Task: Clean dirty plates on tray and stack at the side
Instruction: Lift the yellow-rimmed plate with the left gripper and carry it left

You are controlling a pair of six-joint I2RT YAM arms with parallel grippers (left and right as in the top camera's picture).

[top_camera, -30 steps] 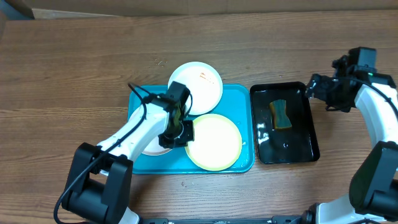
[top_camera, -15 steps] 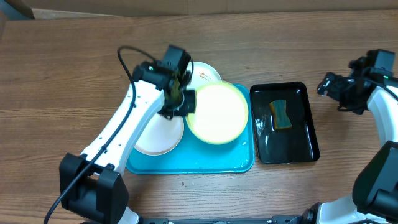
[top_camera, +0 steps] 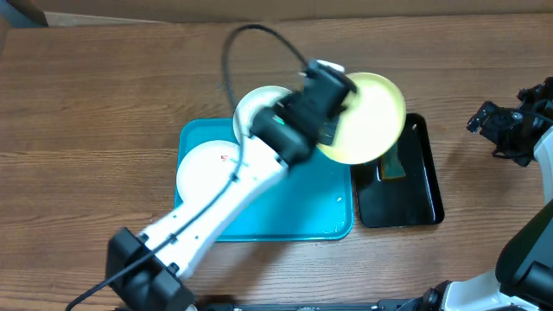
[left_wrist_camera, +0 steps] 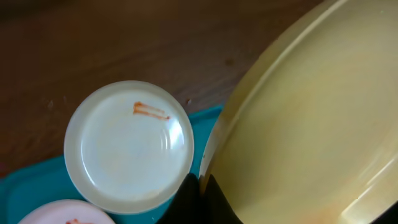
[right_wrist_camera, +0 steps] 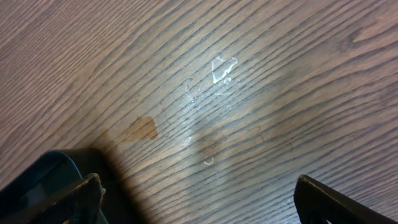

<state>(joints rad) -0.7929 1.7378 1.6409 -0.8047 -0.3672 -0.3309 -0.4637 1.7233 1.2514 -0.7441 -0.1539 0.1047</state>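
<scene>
Clear wood (top_camera: 128, 121) beside the tray is below my left gripper, to its left in the overhead view. So my left gripper will carry the plate across next, lower it and let it go.
My left gripper (top_camera: 333, 108) is shut on the rim of the pale yellow-green plate (top_camera: 367, 117) and holds it tilted in the air over the gap between the turquoise tray (top_camera: 285, 207) and the black tray; the plate fills the right part of the left wrist view (left_wrist_camera: 311, 124), pinched by the jaws (left_wrist_camera: 200, 186). One white plate with a red smear (top_camera: 203, 168) lies on the turquoise tray's left. Another white plate (top_camera: 259, 104), smeared (left_wrist_camera: 127, 146), sits at the tray's back edge. My right gripper (top_camera: 510, 130) is open and empty over bare wood at the far right (right_wrist_camera: 196, 199).
A narrow black tray (top_camera: 415, 194) stands right of the turquoise tray, with a yellow-green sponge (top_camera: 393, 164) partly hidden under the lifted plate. A small wet patch (right_wrist_camera: 214, 78) marks the wood under my right gripper. A cardboard edge runs along the table's back.
My left arm has swung the yellow-green plate up and to the right, off the turquoise tray and over the black tray. My right gripper has drifted a little further right.
</scene>
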